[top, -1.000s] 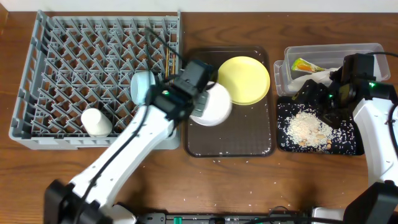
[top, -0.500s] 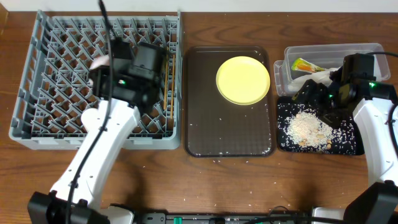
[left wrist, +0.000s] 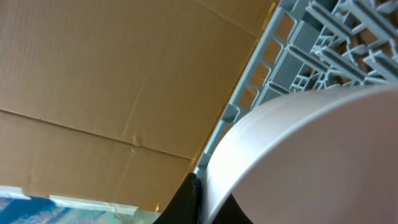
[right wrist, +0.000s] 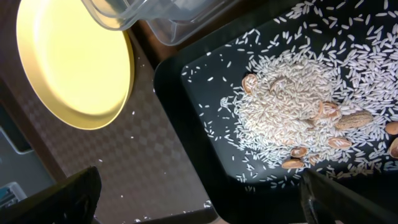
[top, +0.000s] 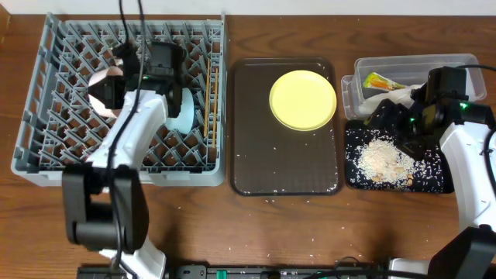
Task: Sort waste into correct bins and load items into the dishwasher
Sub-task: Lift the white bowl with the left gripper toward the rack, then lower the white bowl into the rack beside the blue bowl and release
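I will move my left gripper toward the light blue bowl point(top: 187, 110) next, because empty rack wires stand by that bowl. Then I will lower the white bowl in and let go of it.
My left gripper point(top: 122, 71) is shut on the rim of the white bowl point(top: 104, 91) and holds it tilted over the left part of the grey dish rack point(top: 46, 147). In the left wrist view the bowl point(left wrist: 305, 155) fills the lower right above the rack point(left wrist: 298, 50). The light blue bowl point(top: 187, 110) stands on edge in the rack, with the chopsticks point(top: 211, 101) beside it. The small white cup is hidden. The yellow plate point(top: 302, 99) lies on the brown tray. My right gripper point(top: 403, 128) is open and empty above the black tray point(top: 434, 182), which holds rice crumbs point(top: 381, 159).
The clear tub point(top: 457, 63) at the back right holds the green-and-orange wrapper point(top: 383, 80) and the white napkin point(top: 391, 98). The dark brown serving tray point(top: 283, 167) has a few stray rice grains. The right wrist view shows the plate point(right wrist: 74, 56) and crumbs point(right wrist: 286, 112).
My left arm has swung left with the white bowl, from over the brown tray to over the rack's left part. The right arm has not moved.
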You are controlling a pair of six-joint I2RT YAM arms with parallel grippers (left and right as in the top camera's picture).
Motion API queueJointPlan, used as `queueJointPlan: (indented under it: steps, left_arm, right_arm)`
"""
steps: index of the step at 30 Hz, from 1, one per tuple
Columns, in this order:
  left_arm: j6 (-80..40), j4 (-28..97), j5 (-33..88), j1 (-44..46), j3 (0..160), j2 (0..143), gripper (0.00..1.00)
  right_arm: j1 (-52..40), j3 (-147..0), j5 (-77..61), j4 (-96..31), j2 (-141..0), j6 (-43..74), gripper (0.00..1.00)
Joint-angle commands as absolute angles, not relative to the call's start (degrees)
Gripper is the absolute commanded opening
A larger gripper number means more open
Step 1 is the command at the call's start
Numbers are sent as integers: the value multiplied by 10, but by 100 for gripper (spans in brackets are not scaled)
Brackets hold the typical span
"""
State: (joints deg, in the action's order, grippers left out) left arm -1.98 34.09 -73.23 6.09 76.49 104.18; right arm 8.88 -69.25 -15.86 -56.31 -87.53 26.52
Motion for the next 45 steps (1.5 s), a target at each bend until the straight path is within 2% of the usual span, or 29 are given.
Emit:
queueJointPlan:
  steps: [1, 30, 34, 38, 41, 45]
  left_arm:
    - [-22, 324, -809, 59, 771, 1078, 7]
    - [-23, 296, -763, 85, 771, 1122, 8]
    - [-23, 296, -754, 98, 771, 1122, 16]
    - [-23, 296, -738, 109, 771, 1122, 37]
    - [-21, 304, -655, 115, 771, 1115, 43]
    - [-23, 321, -526, 117, 771, 1081, 47]
  right_arm:
    - [89, -694, -157, -564, -872, 261, 99]
    - [89, -694, -157, -564, -872, 261, 99]
    - [89, -694, -157, -564, -872, 261, 99]
    - [89, -694, -157, -564, -872, 261, 99]
    - [89, -694, -157, -564, -872, 261, 99]
    - [89, -694, -157, -564, -872, 261, 99]
